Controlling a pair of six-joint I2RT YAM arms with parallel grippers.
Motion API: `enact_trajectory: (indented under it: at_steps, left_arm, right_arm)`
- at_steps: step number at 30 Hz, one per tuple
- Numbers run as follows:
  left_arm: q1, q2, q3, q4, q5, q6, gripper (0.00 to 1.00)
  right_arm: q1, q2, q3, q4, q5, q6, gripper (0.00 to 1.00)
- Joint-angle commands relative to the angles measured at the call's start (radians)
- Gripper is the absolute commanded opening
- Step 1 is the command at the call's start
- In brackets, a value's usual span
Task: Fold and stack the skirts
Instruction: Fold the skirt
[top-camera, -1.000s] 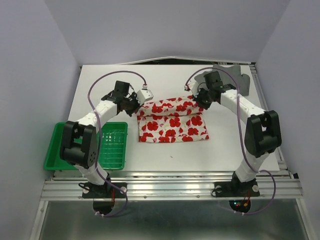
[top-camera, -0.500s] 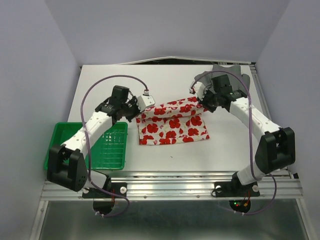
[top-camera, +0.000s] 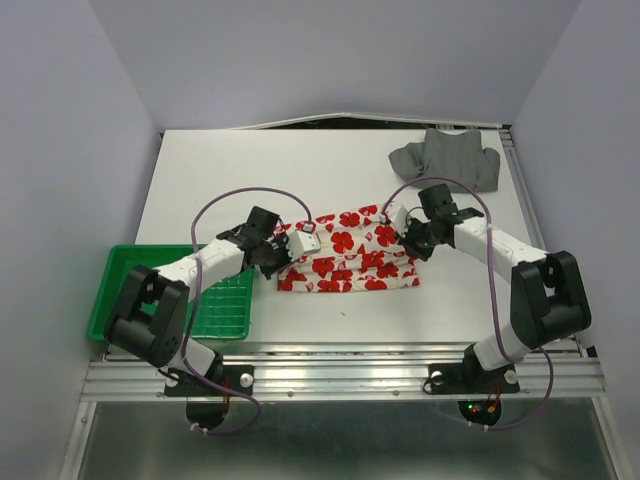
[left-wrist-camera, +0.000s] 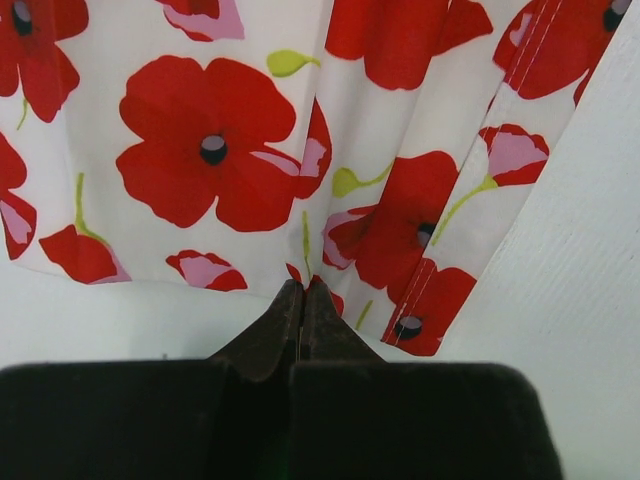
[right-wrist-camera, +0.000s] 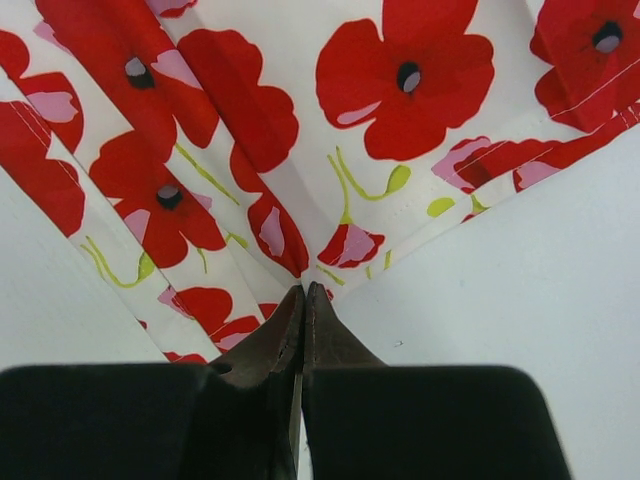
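Note:
The left gripper lifts the skirt's pinched end next, carries it back over the near part of the skirt (top-camera: 290, 285) (left-wrist-camera: 432, 305), lowers and releases, as that part lies uncovered back from it.
The white skirt with red flowers (top-camera: 347, 255) lies folded on the middle of the table, and it fills the left wrist view (left-wrist-camera: 200, 150) and the right wrist view (right-wrist-camera: 400, 80). My left gripper (top-camera: 283, 258) is shut on the left end of its folded-over edge, the tips (left-wrist-camera: 302, 292) pinching the cloth. At the right end my right gripper (top-camera: 408, 248) is shut on the same edge, with pleats fanning out from its tips (right-wrist-camera: 303, 293). The dark grey skirt (top-camera: 448, 157) lies crumpled at the far right of the table, apart from both grippers.
A green plastic tray (top-camera: 125, 300) sits at the near left edge, partly under the left arm. The white table (top-camera: 230, 170) ends at a metal rail in front of the arm bases. Purple cables loop above both arms.
Both grippers have carried the far edge of the flowered skirt toward the near side and down, laying it over the front part. The grey skirt, earlier half hidden by the right arm, now shows.

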Motion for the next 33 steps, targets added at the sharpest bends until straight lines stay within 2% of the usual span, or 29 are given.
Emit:
enact_trajectory:
  at_steps: [1, 5, 11, 15, 27, 28, 29, 30, 31, 32, 33]
  left_arm:
    - [0.012, -0.040, 0.017, -0.062, -0.055, 0.004, 0.05]
    - [0.010, -0.105, 0.037, -0.065, -0.051, -0.021, 0.00]
    - [0.012, -0.165, 0.131, -0.114, -0.067, -0.049, 0.00]
    - [0.010, -0.201, 0.162, -0.157, -0.049, -0.049, 0.00]
    - [0.009, -0.179, -0.044, -0.102, -0.071, 0.022, 0.00]
    - [0.009, -0.165, -0.039, -0.105, -0.067, 0.021, 0.04]
    - [0.009, -0.156, -0.033, -0.116, -0.061, 0.021, 0.14]
    - [0.009, -0.151, -0.021, -0.122, -0.046, 0.021, 0.21]
    - [0.009, -0.158, -0.016, -0.134, -0.038, 0.021, 0.32]
    - [0.009, -0.187, -0.012, -0.142, -0.029, 0.022, 0.49]
    - [0.007, -0.207, -0.009, -0.151, -0.014, 0.024, 0.56]
  right_arm:
    - [-0.011, -0.002, 0.044, -0.007, 0.026, -0.002, 0.01]
    - [-0.011, -0.066, 0.060, -0.022, 0.011, 0.010, 0.01]
    - [-0.011, -0.091, 0.181, -0.099, 0.010, 0.019, 0.01]
    - [-0.011, -0.124, 0.204, -0.143, -0.006, 0.010, 0.01]
    - [0.008, -0.157, -0.086, -0.065, -0.050, 0.007, 0.01]
    - [0.008, -0.147, -0.097, -0.059, -0.046, 0.010, 0.02]
    - [0.008, -0.138, -0.097, -0.059, -0.046, 0.014, 0.02]
    - [0.008, -0.131, -0.089, -0.073, -0.046, 0.016, 0.09]
    - [0.008, -0.124, -0.059, -0.091, -0.053, 0.017, 0.17]
    - [0.008, -0.129, -0.039, -0.114, -0.062, 0.022, 0.30]
    - [0.008, -0.137, -0.017, -0.139, -0.076, 0.027, 0.46]
